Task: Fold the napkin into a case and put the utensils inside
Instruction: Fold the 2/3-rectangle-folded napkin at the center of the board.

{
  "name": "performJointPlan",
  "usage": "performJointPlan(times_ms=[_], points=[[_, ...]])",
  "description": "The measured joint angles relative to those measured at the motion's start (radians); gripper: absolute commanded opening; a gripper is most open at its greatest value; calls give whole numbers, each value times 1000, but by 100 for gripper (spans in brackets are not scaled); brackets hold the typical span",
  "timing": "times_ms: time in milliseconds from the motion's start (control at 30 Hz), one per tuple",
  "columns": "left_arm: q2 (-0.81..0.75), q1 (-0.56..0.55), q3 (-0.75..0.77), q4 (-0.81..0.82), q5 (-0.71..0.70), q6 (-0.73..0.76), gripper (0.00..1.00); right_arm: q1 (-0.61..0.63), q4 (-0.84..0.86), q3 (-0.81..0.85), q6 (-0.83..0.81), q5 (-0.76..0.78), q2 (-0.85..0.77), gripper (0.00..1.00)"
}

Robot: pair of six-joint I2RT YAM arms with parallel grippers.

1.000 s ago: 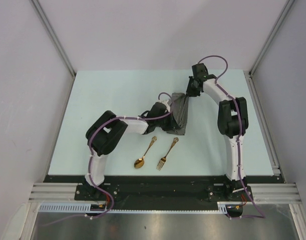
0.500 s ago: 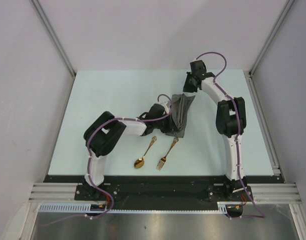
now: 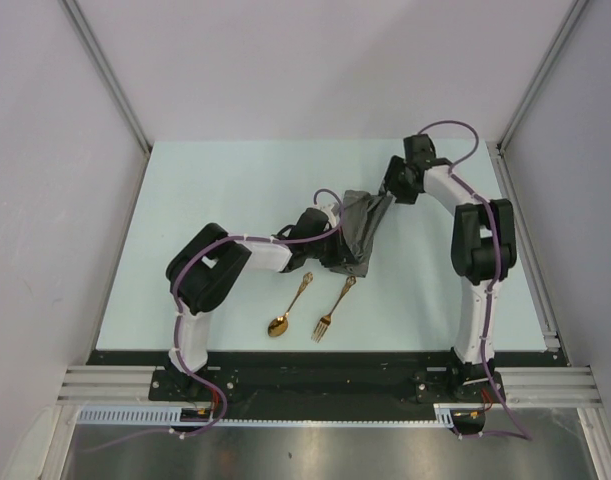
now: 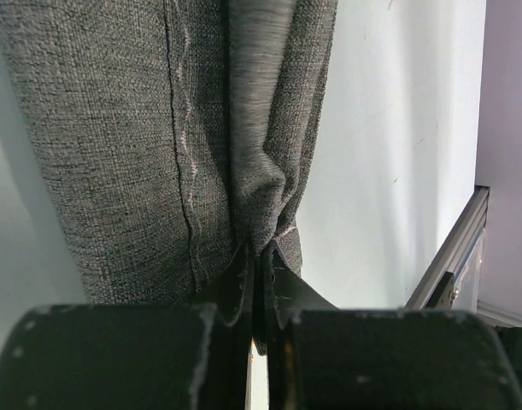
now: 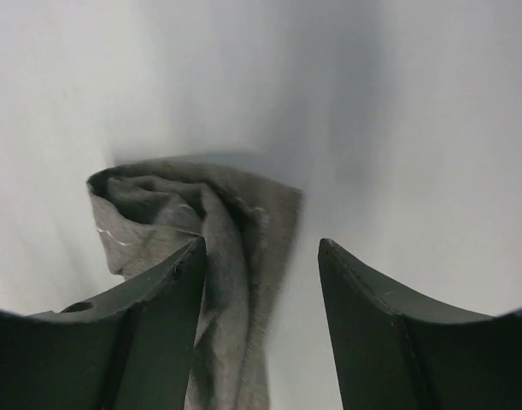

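The gold spoon's handle tip lies left in the top view, so my left gripper should next pull the napkin's near edge toward it and let go.
The dark grey napkin lies bunched and partly folded at the table's middle. It fills the left wrist view and shows crumpled in the right wrist view. My left gripper is shut on the napkin's near edge. My right gripper is open just above the napkin's far end, holding nothing; the cloth lies by its left finger. The gold spoon and gold fork lie side by side nearer the arm bases.
The pale table is bounded by white walls and metal rails at left and right. A rail also shows at the right edge of the left wrist view.
My right gripper has let go of the napkin's far end and moved right. The napkin's raised far end has slumped down. My left gripper has stayed shut on the near edge.
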Motion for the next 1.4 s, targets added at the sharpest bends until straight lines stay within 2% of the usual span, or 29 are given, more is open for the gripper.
performJointPlan(times_ms=[100,233,400,467,633,733,767,867,1033,1300,1400], points=[[0,1,0,0,2,0,0,-51,49,-101,16,-28,-62,62],[0,2,0,0,6,0,0,-100,100,-160,39,-68,-69,63],[0,2,0,0,8,0,0,-97,163,-220,71,-134,-69,67],[0,2,0,0,8,0,0,-95,203,-245,84,-155,-69,66],[0,2,0,0,9,0,0,-98,267,-292,119,-200,-70,50],[0,2,0,0,10,0,0,-102,303,-291,132,-220,-70,32],[0,2,0,0,10,0,0,-103,312,-291,135,-228,-69,19],[0,2,0,0,13,0,0,-105,334,-291,140,-249,-66,10],[-6,2,-4,3,23,-1,0,-93,344,-280,138,-263,-66,2],[-34,11,-37,39,33,-28,0,-34,299,-157,140,-294,-60,2],[-56,20,-60,50,33,-39,4,-11,294,-122,143,-303,-43,2]])
